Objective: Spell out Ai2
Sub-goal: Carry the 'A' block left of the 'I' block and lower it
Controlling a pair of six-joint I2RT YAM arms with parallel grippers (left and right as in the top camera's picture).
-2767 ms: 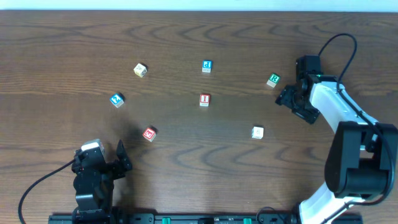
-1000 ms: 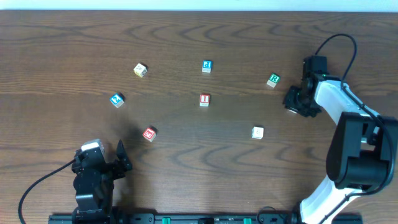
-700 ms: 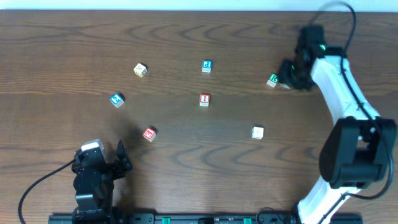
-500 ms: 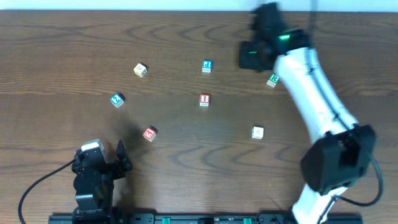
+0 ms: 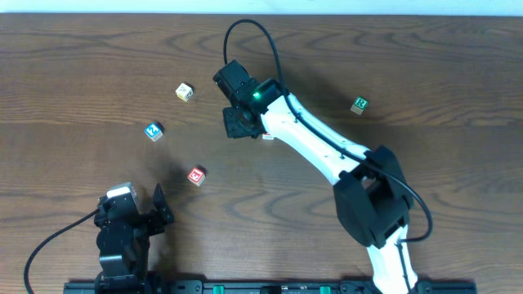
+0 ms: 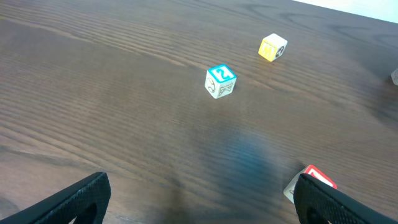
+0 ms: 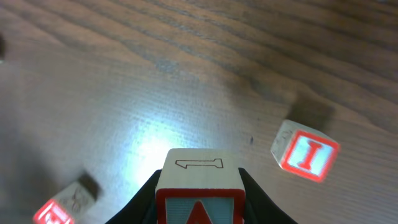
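Observation:
I will lower my right gripper next, turning slightly, to release on the bare tabletop beside the "I" block, as the "A" block hangs angled to it.
My right gripper is shut on a wooden block with a red-framed "A" face toward the camera and a "1" on top. In the overhead view this gripper hangs over the table's middle left. The red "I" block lies just right of the held block, mostly under the arm from above. The blue "2" block lies further left. My left gripper rests open near the front edge, with nothing between its fingers.
A yellow block lies behind the "2" block. A red block lies close to my left gripper's right finger. A green "R" block sits at the right. The right arm crosses the table's middle.
The right arm has swung from the far right edge across the table to the middle left, past the green block. The left arm and the loose blocks have not moved.

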